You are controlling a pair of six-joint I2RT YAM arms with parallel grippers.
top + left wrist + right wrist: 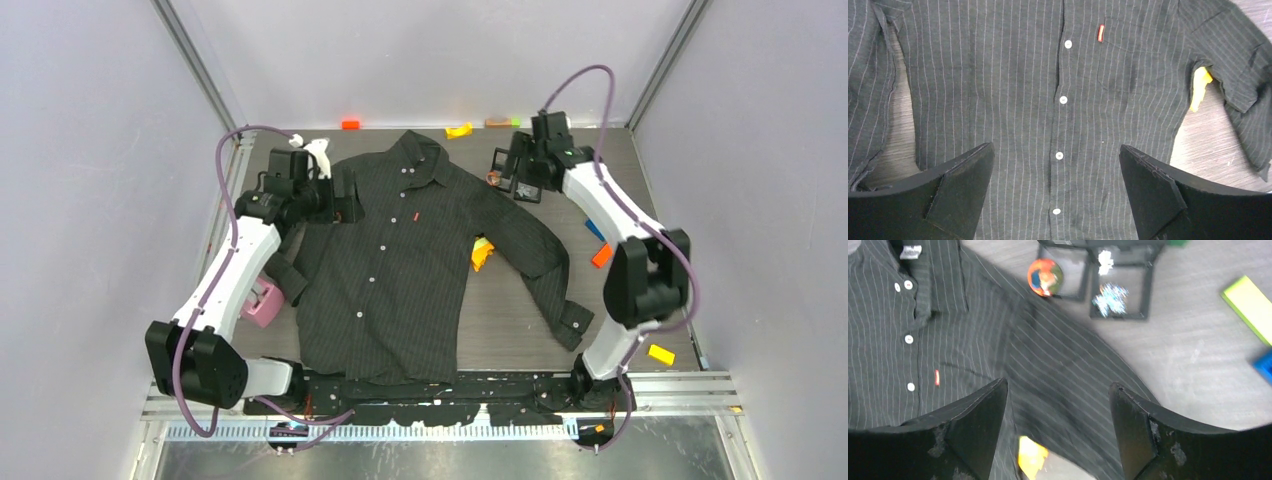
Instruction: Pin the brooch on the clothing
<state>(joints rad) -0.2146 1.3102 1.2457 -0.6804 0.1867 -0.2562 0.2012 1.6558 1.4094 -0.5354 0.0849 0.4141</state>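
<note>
The orange-red brooch (493, 178) (1045, 277) lies farther outward and a little to the left, so my right gripper will move that way next and lower its fingers around it.
The clothing (400, 260), a dark pinstriped button-up shirt with white buttons and a small red chest tag (1101, 33), lies flat and face up on the table. A round orange-red brooch (1045, 277) rests on the table at the edge of the shirt's sleeve (1068, 365), also seen from above (493, 179). Beside it, a glittery brooch (1110, 299) sits in a black frame. My left gripper (1056, 146) hangs open over the button placket, near the shirt's left shoulder (340, 195). My right gripper (1058, 383) is open above the sleeve (503, 165). Neither holds anything.
A yellow block (482, 252) pokes out between the shirt's side and sleeve. A pink object (262, 302) lies by the left arm. Small coloured blocks (601, 256) are scattered at the right and along the back edge (459, 130). Black display frames (527, 185) stand at the back right.
</note>
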